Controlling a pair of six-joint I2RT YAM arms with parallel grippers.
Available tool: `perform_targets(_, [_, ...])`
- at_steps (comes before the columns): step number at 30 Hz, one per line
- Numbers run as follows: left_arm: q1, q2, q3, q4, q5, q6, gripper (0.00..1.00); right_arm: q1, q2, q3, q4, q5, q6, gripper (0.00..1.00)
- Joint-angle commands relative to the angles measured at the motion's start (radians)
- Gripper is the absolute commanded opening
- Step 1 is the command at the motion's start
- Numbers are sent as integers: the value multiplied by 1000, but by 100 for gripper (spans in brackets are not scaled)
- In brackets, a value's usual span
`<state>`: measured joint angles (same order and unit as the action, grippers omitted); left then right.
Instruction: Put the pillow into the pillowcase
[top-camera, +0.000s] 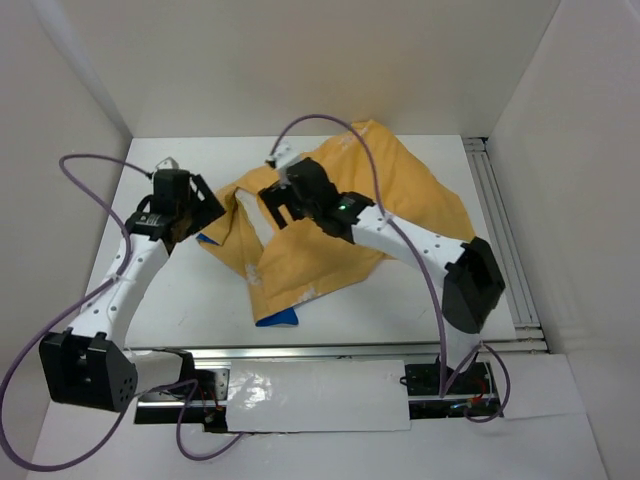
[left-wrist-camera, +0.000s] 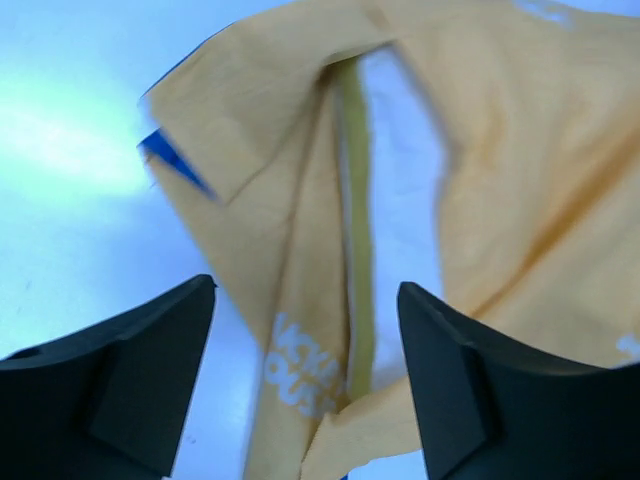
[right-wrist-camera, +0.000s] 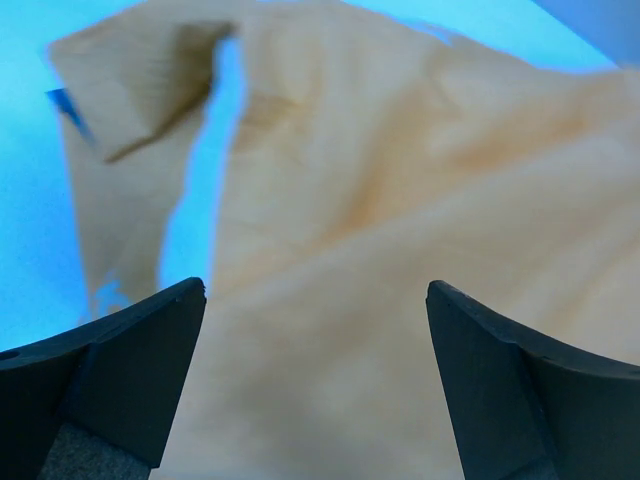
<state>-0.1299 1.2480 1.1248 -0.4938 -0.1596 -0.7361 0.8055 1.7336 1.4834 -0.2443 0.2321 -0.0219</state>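
Observation:
I will move my right gripper to the left in the top view and down onto the white piece of the pillow that lies bare in the pillowcase's slit.
The pillowcase (top-camera: 380, 210) lies crumpled mid-table, orange-yellow side up, with blue showing at its front corner (top-camera: 278, 318). In the left wrist view the pillowcase (left-wrist-camera: 520, 180) has a slit with a white strip and pale-yellow trim (left-wrist-camera: 355, 200) in it, the white being part of the pillow showing between the folds. My left gripper (top-camera: 203, 212) (left-wrist-camera: 305, 290) is open, hovering over the pillowcase's left edge with its white lettering. My right gripper (top-camera: 278, 208) (right-wrist-camera: 315, 290) is open and empty, just above the orange fabric (right-wrist-camera: 400, 200).
White walls enclose the table on three sides. An aluminium rail (top-camera: 500, 230) runs along the right edge. A metal rail with a white sheet (top-camera: 320, 395) lies along the front between the arm bases. Bare table (top-camera: 180, 300) shows left of the pillowcase.

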Motion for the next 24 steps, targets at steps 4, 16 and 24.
perform_targets(4, [72,-81,-193,-114,-5,-85,76,120,280,274,-137,-39,-213,100])
perform_targets(16, [136,-87,-253,-66,49,-57,76,109,744,675,-357,242,-148,81])
perform_targets(24, [83,-82,-276,91,181,81,63,23,464,462,-146,103,0,0])
